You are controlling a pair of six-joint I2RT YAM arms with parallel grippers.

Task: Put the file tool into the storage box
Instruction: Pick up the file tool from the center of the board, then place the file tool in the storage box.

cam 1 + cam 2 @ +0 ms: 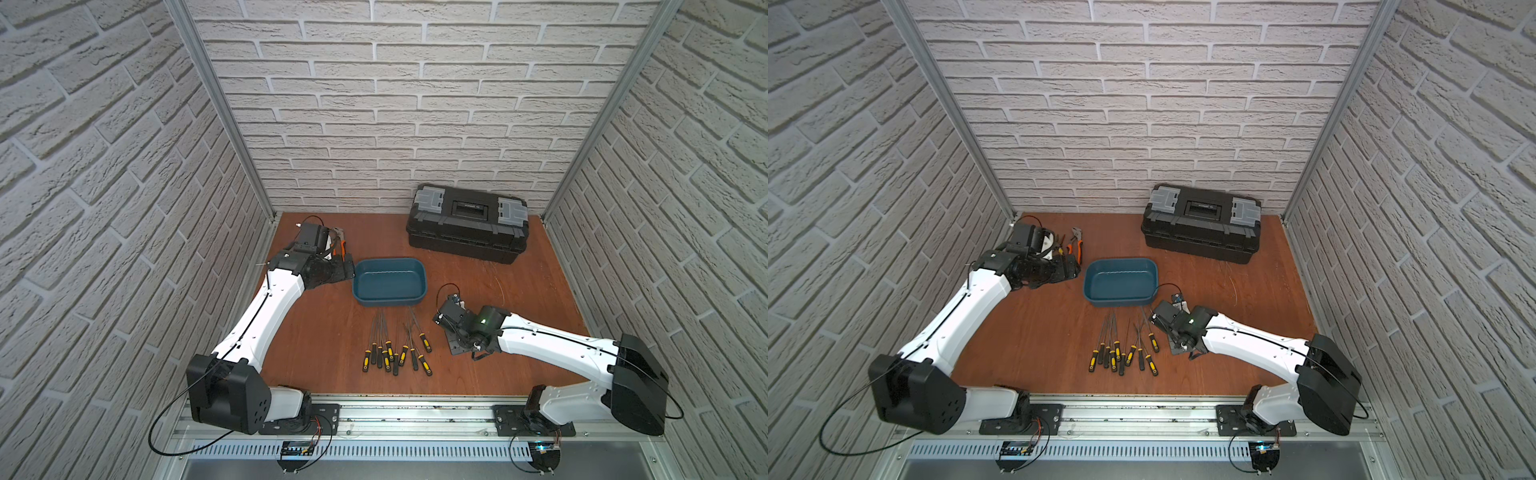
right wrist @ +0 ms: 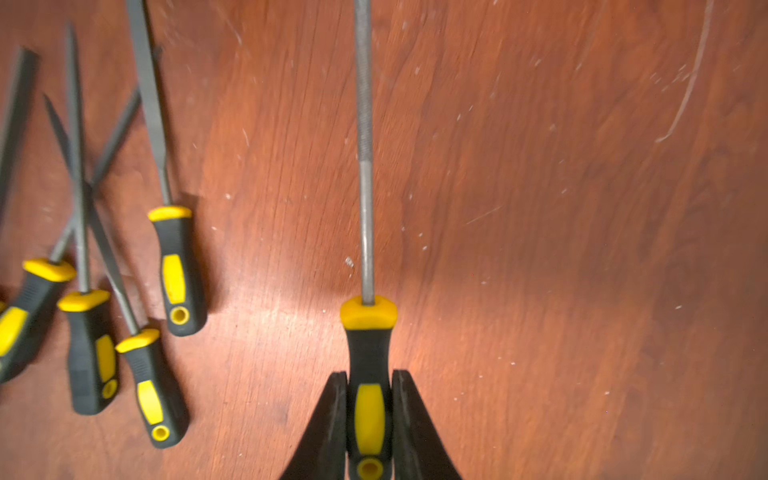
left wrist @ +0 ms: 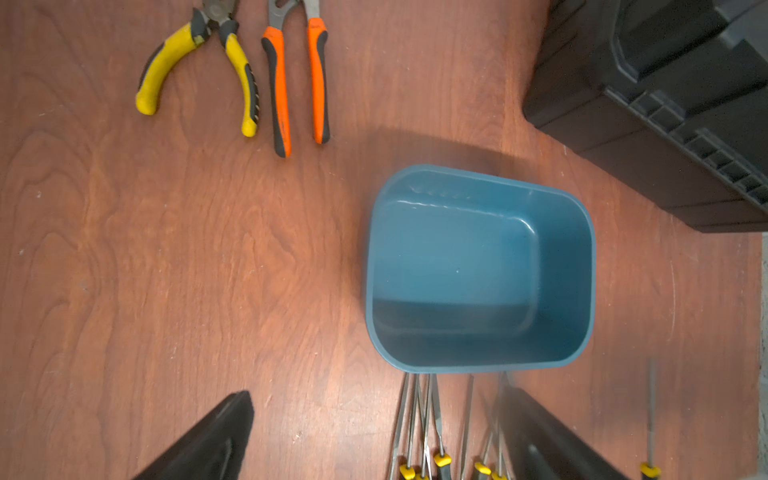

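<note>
The storage box (image 1: 388, 300) is widest across the table, so my right gripper next needs to lift outward over the storage box's empty bottom and turn the file lengthwise. Then it needs to lower the file and let go of it.
In the right wrist view my right gripper (image 2: 369, 374) is shut on the black-and-yellow handle of a file tool (image 2: 368, 340). Its grey round shaft points away over the wooden table. Whether the file touches the table I cannot tell. The storage box (image 1: 388, 300), a shallow teal-blue tub, stands empty mid-table in both top views (image 1: 1121, 301), with its rim (image 3: 478, 178) in the left wrist view too. My left gripper (image 3: 376, 399) is open with nothing in it, to the left of the box (image 1: 336, 270).
Several more files (image 1: 395, 353) lie in a loose pile in front of the box (image 2: 174, 270). A black toolbox (image 1: 467, 224) with grey latches sits at the back right. Yellow pliers (image 3: 195, 62) and orange pliers (image 3: 297, 83) lie at the back left.
</note>
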